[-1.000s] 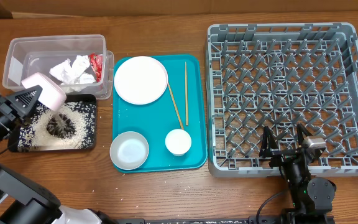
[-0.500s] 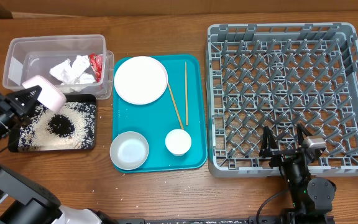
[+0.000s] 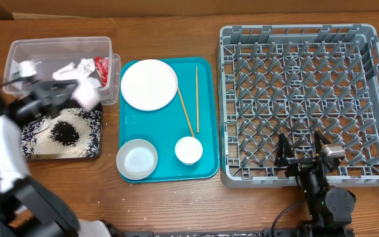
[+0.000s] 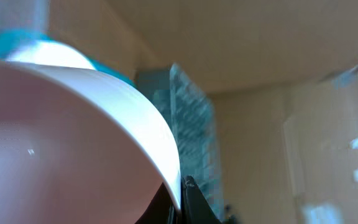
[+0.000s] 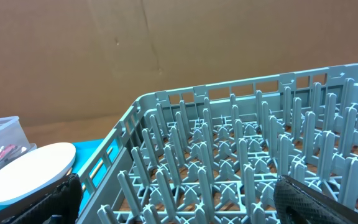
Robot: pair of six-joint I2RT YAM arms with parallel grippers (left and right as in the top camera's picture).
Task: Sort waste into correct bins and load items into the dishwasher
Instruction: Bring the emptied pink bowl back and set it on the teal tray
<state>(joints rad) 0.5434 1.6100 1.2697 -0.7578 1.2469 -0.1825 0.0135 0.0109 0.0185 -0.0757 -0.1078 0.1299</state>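
My left gripper should move across next, go down and release the pink bowl's rim, because the bare teal tray between the plate and the grey-green bowl is below my gripper, to its right in the overhead view.
My left gripper (image 3: 68, 93) is shut on the rim of the pale pink bowl (image 3: 85, 96), which is motion-blurred over the near edge of the clear tub (image 3: 18, 52) and the black tray (image 3: 95, 153). In the left wrist view the pink bowl (image 4: 55, 143) fills the left side, its rim pinched by the left gripper (image 4: 180, 202). Rice with a dark grain pile (image 3: 62, 131) lies in the black tray. A napkin (image 3: 71, 71) and red scrap (image 3: 101, 64) sit in the tub. My right gripper (image 3: 301, 150) stands open over the dish rack (image 3: 308, 39); in the right wrist view, the right gripper (image 5: 185, 205) holds nothing.
A teal tray (image 3: 206, 118) between the bins and the rack holds the white plate (image 3: 149, 83), two chopsticks (image 3: 187, 112), a grey-green bowl (image 3: 137, 158) and a white cup (image 3: 189, 150). The plate (image 5: 27, 171) and rack pegs (image 5: 247, 155) show in the right wrist view.
The left arm has swung to the right with the pink bowl. The right arm has not moved.
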